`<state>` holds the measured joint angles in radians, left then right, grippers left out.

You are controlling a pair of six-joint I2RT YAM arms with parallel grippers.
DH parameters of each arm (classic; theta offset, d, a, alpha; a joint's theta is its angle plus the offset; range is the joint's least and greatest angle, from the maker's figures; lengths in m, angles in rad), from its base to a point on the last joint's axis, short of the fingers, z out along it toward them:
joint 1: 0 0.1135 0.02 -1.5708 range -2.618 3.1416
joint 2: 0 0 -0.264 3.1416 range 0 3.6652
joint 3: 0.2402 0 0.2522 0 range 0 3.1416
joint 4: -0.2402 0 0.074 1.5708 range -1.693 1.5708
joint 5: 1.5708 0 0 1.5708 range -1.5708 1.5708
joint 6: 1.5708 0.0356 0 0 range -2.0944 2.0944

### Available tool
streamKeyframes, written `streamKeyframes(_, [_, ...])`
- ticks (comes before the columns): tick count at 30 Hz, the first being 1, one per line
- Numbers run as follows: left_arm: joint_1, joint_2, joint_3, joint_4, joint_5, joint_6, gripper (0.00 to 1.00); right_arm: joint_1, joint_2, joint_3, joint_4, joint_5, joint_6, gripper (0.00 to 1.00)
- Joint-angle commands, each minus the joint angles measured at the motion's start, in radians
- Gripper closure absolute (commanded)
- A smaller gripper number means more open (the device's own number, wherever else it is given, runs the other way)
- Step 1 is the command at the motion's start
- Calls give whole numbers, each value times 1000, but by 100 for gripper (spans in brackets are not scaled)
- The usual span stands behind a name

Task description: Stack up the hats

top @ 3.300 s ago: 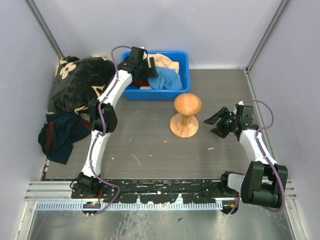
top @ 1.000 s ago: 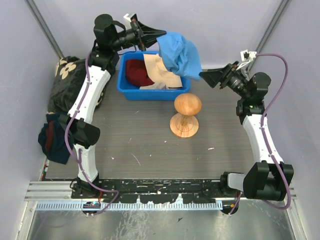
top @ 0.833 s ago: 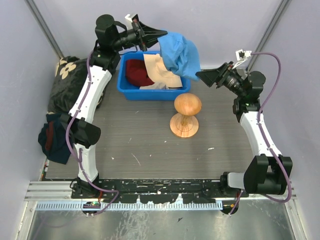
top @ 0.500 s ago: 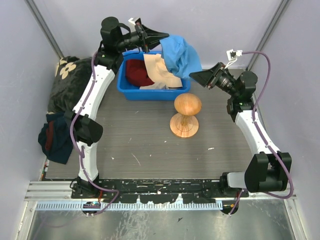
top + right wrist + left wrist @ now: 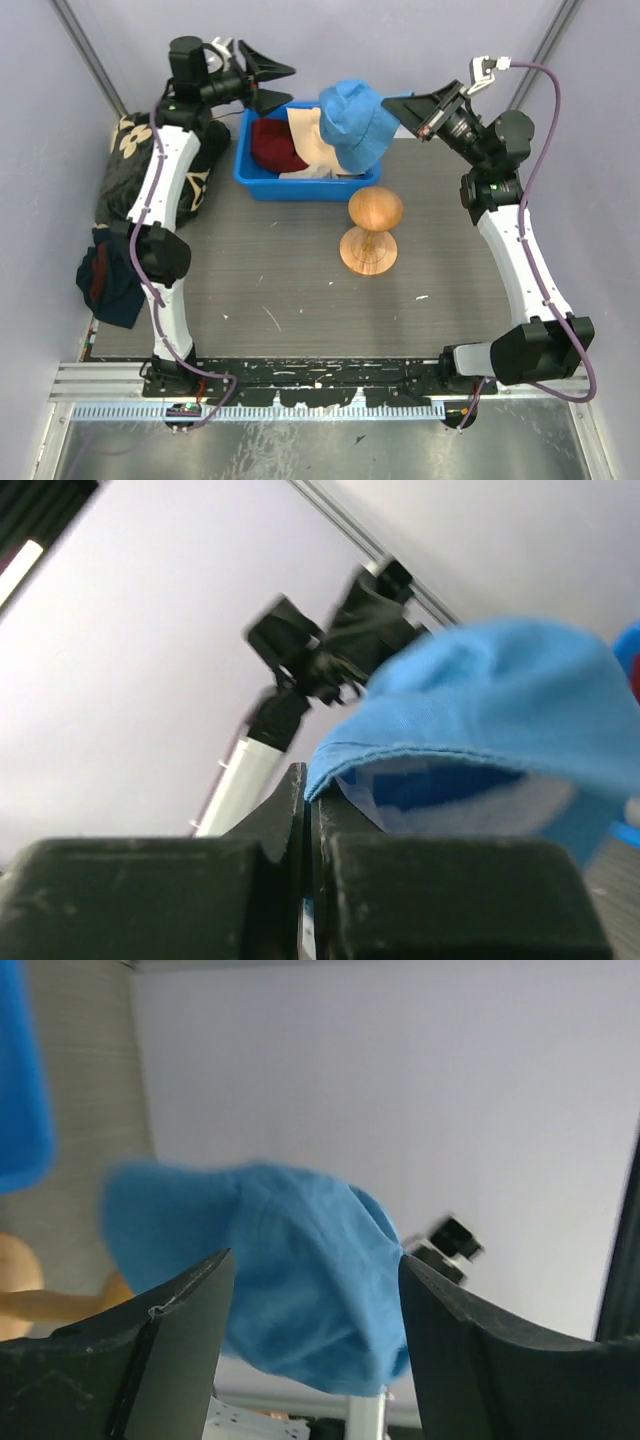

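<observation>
The top of the stand is bare, so my right gripper needs to move back and down next, pull the light blue hat over the wooden stand's round top, and release the hat's brim.
The light blue hat hangs in the air over the right end of the blue bin, above the wooden stand. My right gripper is shut on its brim, and the right wrist view shows the brim edge pinched between the jaws with the hat hanging beyond. My left gripper stands open, left of the hat and apart from it. In its wrist view the hat hangs beyond the spread fingers. A dark red hat and a cream hat lie in the bin.
A black blanket with cream flowers is heaped at the far left, with a navy cloth with red trim in front of it. Grey walls close in the table on the left, back and right.
My left gripper has opened, let go of the blue hat and drawn back to the left. My right gripper has shut on the brim and risen, so the hat now hangs from it.
</observation>
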<state>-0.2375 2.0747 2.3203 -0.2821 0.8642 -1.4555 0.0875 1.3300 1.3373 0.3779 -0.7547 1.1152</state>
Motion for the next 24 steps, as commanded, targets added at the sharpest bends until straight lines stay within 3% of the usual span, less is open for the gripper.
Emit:
streamKeyframes(1, [45,-96,34,-430,-29,426,26,27,-23,85,-7,162,231,99])
streamKeyframes(5, [44,-190,-66,-590,-125,584,25,57,-16,51,-28,247,324,99])
streamKeyframes(8, [44,-277,-199,-606,-175,653,25,95,-5,26,-39,260,309,99])
streamKeyframes(14, [88,-465,-613,-307,-151,548,25,158,50,-67,187,268,336,99])
streamKeyframes(19, [121,-483,-631,-360,-161,595,26,192,130,-35,279,252,365,99])
streamKeyframes(24, [125,-487,-627,-362,-157,595,26,183,47,-110,167,242,269,99])
